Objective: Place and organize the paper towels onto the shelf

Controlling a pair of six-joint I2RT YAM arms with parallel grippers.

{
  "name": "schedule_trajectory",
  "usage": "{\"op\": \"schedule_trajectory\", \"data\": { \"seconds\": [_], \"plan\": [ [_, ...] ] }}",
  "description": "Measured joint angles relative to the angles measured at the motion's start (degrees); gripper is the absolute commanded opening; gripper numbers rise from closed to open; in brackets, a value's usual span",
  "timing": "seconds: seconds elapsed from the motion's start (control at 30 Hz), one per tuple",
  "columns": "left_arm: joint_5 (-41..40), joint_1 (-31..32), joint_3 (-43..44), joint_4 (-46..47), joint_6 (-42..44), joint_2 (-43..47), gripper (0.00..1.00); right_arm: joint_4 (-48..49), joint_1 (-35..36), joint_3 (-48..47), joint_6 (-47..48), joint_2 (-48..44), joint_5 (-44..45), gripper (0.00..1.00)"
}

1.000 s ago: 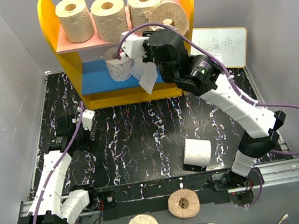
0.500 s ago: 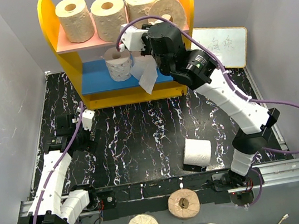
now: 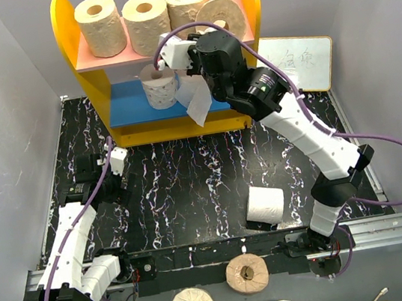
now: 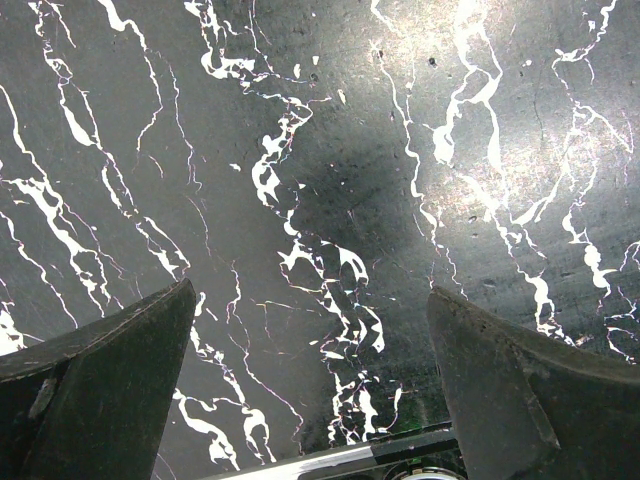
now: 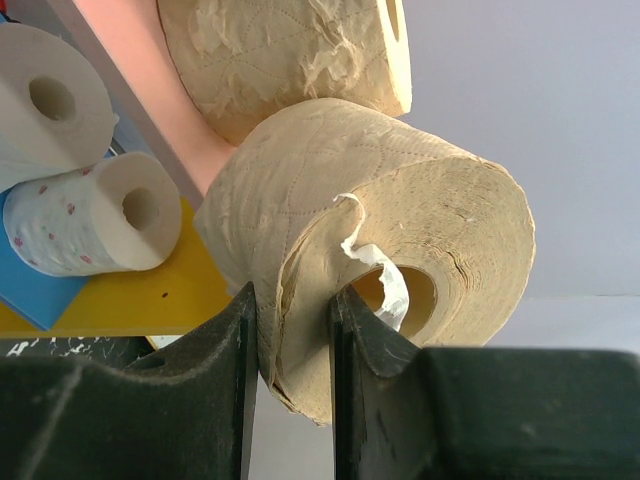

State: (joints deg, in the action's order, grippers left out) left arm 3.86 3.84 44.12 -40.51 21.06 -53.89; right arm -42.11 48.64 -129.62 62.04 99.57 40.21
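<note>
My right gripper shifts the tan roll toward the yellow side panel by the writing board next, over the pink board's end (image 3: 245, 33) (image 5: 207, 178).
The shelf (image 3: 88, 76) stands at the back, with three tan paper towels (image 3: 146, 24) upright on its pink upper board (image 3: 93, 58). My right gripper (image 3: 207, 30) is shut on a fourth tan roll (image 3: 224, 17), held tilted at the board's right end. In the right wrist view the gripper (image 5: 290, 300) pinches this roll's (image 5: 400, 220) wall, one finger inside the hollow centre. A white roll (image 3: 159, 85) stands on the blue lower board (image 3: 125, 105), and a loose sheet (image 3: 199, 105) hangs beside it. Another white roll (image 3: 265, 205) lies on the table. My left gripper (image 3: 116, 163) is open and empty.
A small white writing board (image 3: 301, 60) leans right of the shelf. Several more rolls (image 3: 247, 273) lie beyond the table's near rail. The right wrist view shows a plain white roll (image 5: 50, 100) and a pink-dotted roll (image 5: 95, 215) on the lower board. The left wrist view shows black marbled tabletop (image 4: 320, 150) and part of the near rail.
My right gripper has moved the tan roll a little back and to the left. The third tan roll shifted slightly back. The left arm has not moved.
</note>
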Motion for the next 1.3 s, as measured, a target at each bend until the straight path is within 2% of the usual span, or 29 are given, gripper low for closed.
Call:
{"op": "schedule_trajectory", "data": {
  "seconds": [0.6, 0.8, 1.0, 1.17, 1.3],
  "plan": [
    [-0.02, 0.0, 0.0, 0.02, 0.0, -0.02, 0.99, 1.25, -3.02, 3.06, 0.37, -4.02, -0.35, 0.01],
    [-0.02, -0.04, 0.0, 0.0, 0.0, -0.02, 0.99, 4.2, -4.13, 5.18, 0.42, -4.02, -1.2, 0.1],
    [-0.02, -0.04, 0.0, 0.02, 0.0, -0.02, 0.99, 5.75, -4.98, 6.86, 0.74, -3.96, -1.6, 0.14],
    [-0.02, -0.04, 0.0, 0.0, 0.0, -0.02, 0.99, 8.46, -5.35, 6.95, 1.22, -3.96, -1.64, 0.29],
    [-0.02, -0.04, 0.0, 0.0, 0.0, -0.02, 0.99, 10.67, -5.55, 7.56, 1.92, -3.96, -1.81, 0.33]
  ]
}}
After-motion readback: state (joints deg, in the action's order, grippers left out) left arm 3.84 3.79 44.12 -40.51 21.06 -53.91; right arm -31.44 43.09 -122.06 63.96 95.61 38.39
